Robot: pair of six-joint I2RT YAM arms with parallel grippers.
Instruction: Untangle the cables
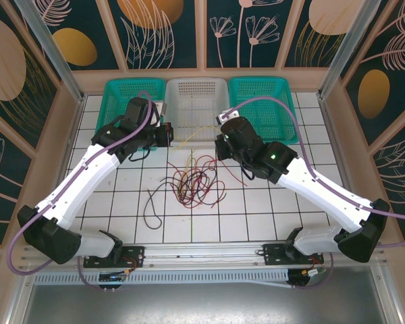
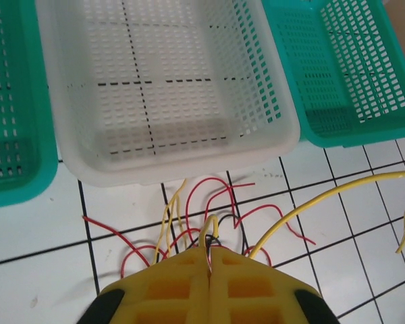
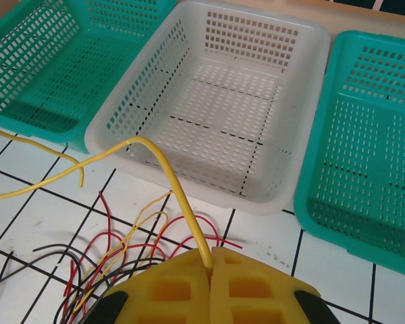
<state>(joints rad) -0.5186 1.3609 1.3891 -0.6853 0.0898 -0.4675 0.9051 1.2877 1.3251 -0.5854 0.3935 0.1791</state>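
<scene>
Next, the left gripper lifts high and outward toward the left teal basket and releases, as the yellow cable still arches slack between both grippers.
The cables, thin red, black and yellow wires, lie tangled on the white tiled table in front of the baskets. My left gripper hangs at the tangle's far left. In the left wrist view its yellow jaws are shut on a yellow cable alone, with black and red strands on the table behind. My right gripper is at the far right of the tangle. Its jaws are shut on a thicker yellow cable, which arches up and away to the left. That yellow cable also crosses the left wrist view.
Three baskets stand in a row at the back: a teal basket on the left, a white basket in the middle and a teal basket on the right. A black strand trails toward the near left. Walls enclose the table.
</scene>
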